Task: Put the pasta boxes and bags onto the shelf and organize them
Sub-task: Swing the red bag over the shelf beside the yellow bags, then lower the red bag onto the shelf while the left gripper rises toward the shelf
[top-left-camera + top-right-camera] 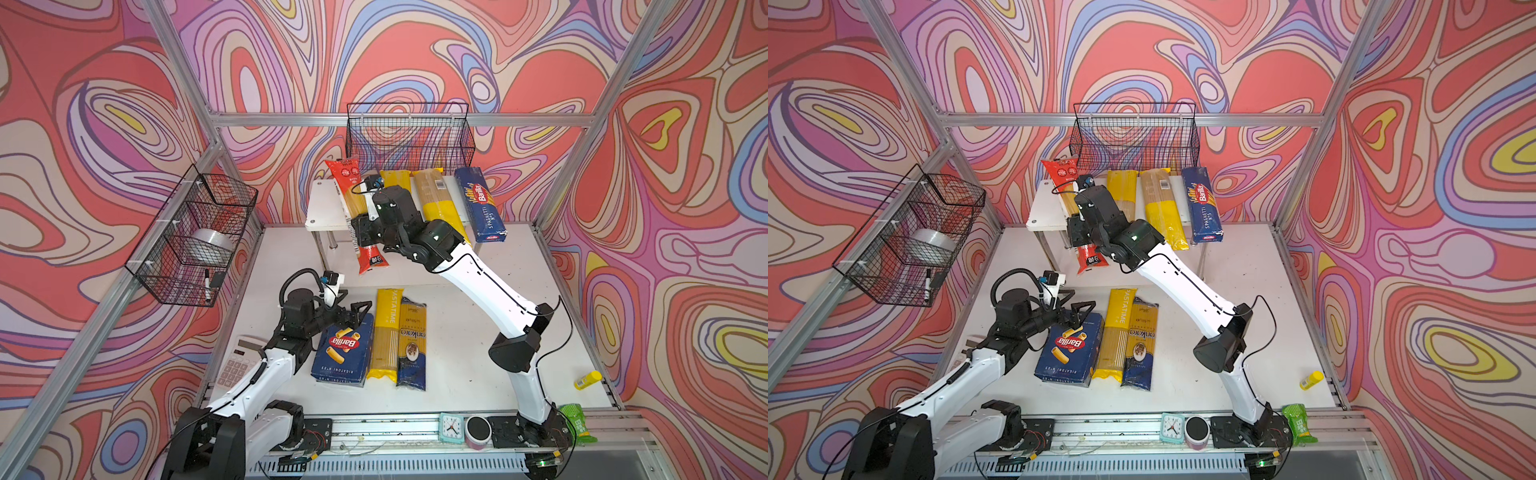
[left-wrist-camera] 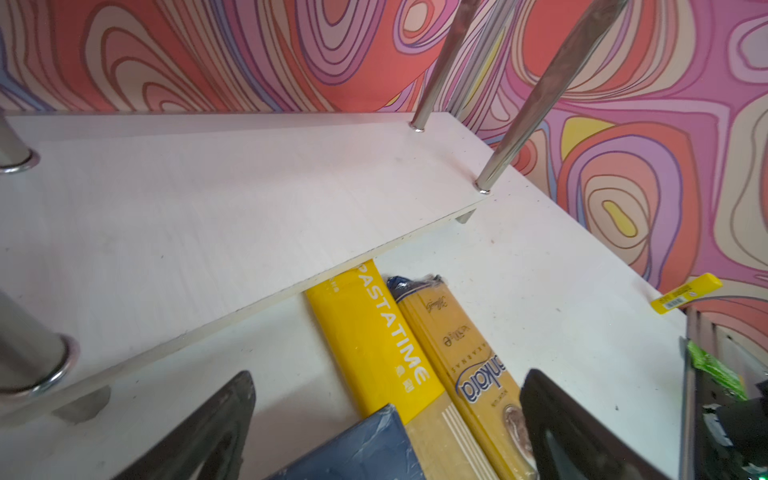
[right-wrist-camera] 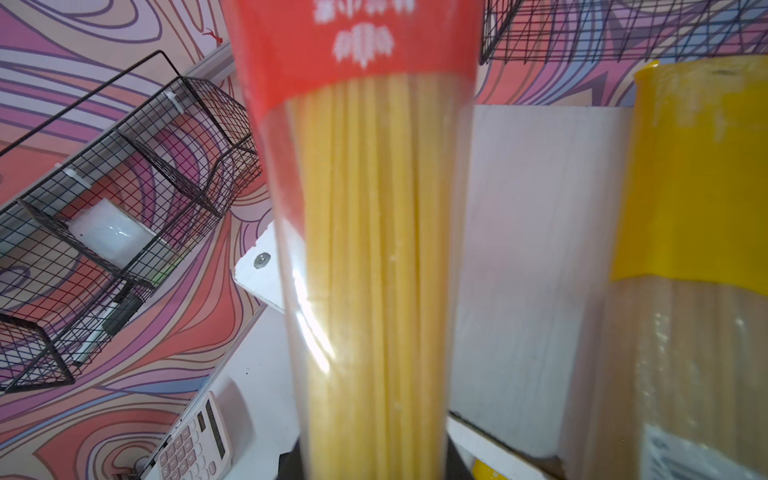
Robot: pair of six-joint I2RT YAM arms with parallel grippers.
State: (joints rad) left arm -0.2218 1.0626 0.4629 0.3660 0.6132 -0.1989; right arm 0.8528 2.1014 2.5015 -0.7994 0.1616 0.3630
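Observation:
Next, my right gripper carries the red bag [image 3: 365, 249] outward over the bare board [image 3: 532, 264] beside the nearest yellow bag and releases it, since that space is free.
My right gripper [image 1: 362, 232] [image 3: 374, 461] is shut on the red bag [image 1: 353, 208] [image 1: 1070, 195] [image 3: 365, 249], which slants over the left part of the shelf's top board [image 1: 324, 208] [image 3: 540, 249]. Two yellow bags [image 1: 436, 195] and the Spaghetti box [image 1: 480, 203] lie on that board to the right. On the table lie the rigatoni box [image 1: 343, 353] [image 2: 357, 453], the PASTATIME bag [image 1: 386, 332] [image 2: 374, 340] and the dark blue bag [image 1: 412, 345] [image 2: 465, 353]. My left gripper [image 1: 353, 309] [image 2: 388, 374] is open over the rigatoni box's far end, holding nothing.
A wire basket [image 1: 407, 137] hangs above the shelf and another wire basket [image 1: 191, 237] on the left wall. A calculator [image 1: 237, 361] lies at the left. A clock [image 1: 451, 426], a jar [image 1: 478, 430], a green packet [image 1: 575, 424] and a yellow tube [image 1: 587, 379] sit near the front and right.

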